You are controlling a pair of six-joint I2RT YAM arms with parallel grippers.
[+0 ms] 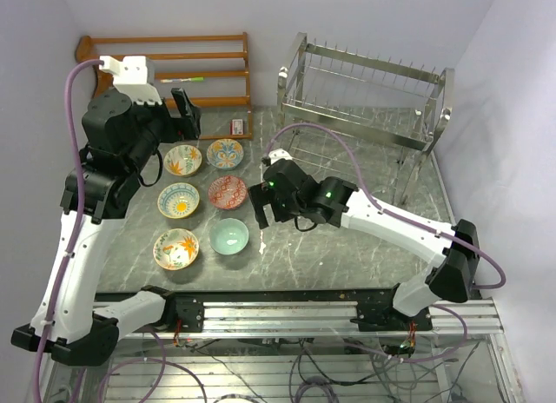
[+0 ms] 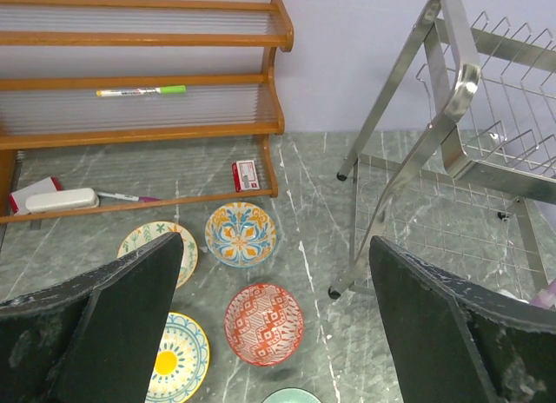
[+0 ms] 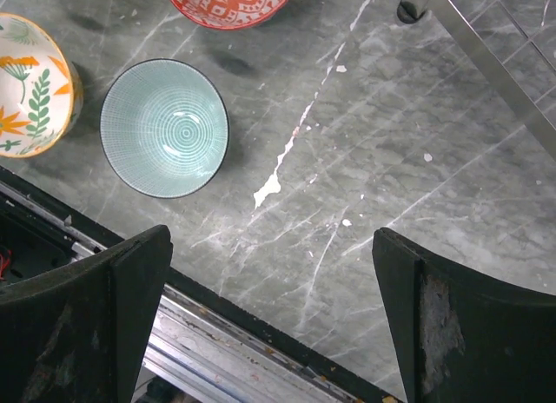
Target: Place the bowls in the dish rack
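Observation:
The mint bowl sits below my right gripper and to its left in the top view, so my right gripper should lower back and across onto the mint bowl's near rim next.
Six bowls sit in two columns on the grey marble table, left of centre: five patterned ones, such as a red one (image 1: 228, 192) (image 2: 264, 323), and a mint green bowl (image 1: 229, 236) (image 3: 164, 128) at the near right. The silver wire dish rack (image 1: 365, 95) (image 2: 460, 116) stands at the back right with no bowls in it. My left gripper (image 1: 184, 112) (image 2: 274, 241) is open and empty, high above the far bowls. My right gripper (image 1: 261, 208) (image 3: 271, 236) is open and empty, just right of the mint bowl and above bare table.
A brown wooden slatted shelf (image 1: 174, 64) (image 2: 139, 90) stands at the back left, holding a green pen and a white case (image 2: 61, 200). A small red box (image 1: 236, 127) lies by it. A metal rail (image 1: 330, 316) runs along the near table edge.

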